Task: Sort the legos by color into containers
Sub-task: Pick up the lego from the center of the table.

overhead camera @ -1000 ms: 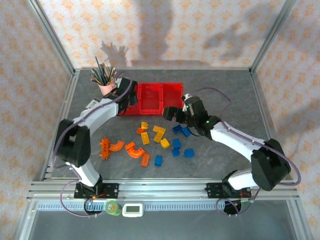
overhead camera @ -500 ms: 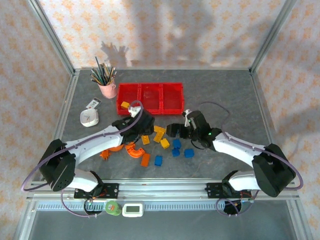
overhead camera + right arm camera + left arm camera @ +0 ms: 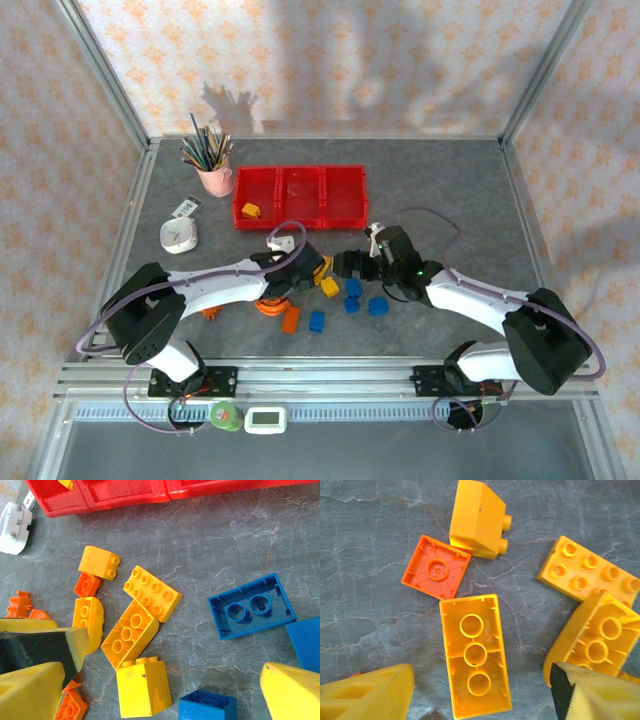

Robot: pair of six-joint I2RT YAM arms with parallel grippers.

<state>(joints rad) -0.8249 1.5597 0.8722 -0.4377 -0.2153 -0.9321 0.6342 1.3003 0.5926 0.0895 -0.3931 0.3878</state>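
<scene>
My left gripper lowers its open fingers around the long sides of the upturned yellow brick [image 3: 475, 656] next and closes, since the brick lies below with clear gaps beside them.
The legos lie loose in the middle of the table: yellow ones [image 3: 329, 287], blue ones [image 3: 353, 287] and orange ones [image 3: 291, 320]. The three joined red containers [image 3: 300, 195] stand behind them, and a yellow brick [image 3: 250, 210] lies in the left bin. My left gripper [image 3: 305, 268] hangs open low over the yellow cluster. Its fingers [image 3: 370, 695] straddle an upturned yellow brick [image 3: 475, 655] with a gap on each side. My right gripper [image 3: 350, 265] is open too, with a yellow block [image 3: 142, 687] and a blue brick [image 3: 207, 707] between its fingers [image 3: 292, 690].
A pink cup of pencils [image 3: 212, 175] stands at the back left, and a small white device [image 3: 178, 236] lies in front of it. A small upturned orange brick [image 3: 436, 566] and a sloped yellow brick [image 3: 477, 517] lie just past the left gripper. The two grippers are close together.
My left arm has swung from the left bin down to the yellow cluster, leaving a yellow brick in that bin, and its jaws have widened. The right gripper has dropped slightly toward the pile.
</scene>
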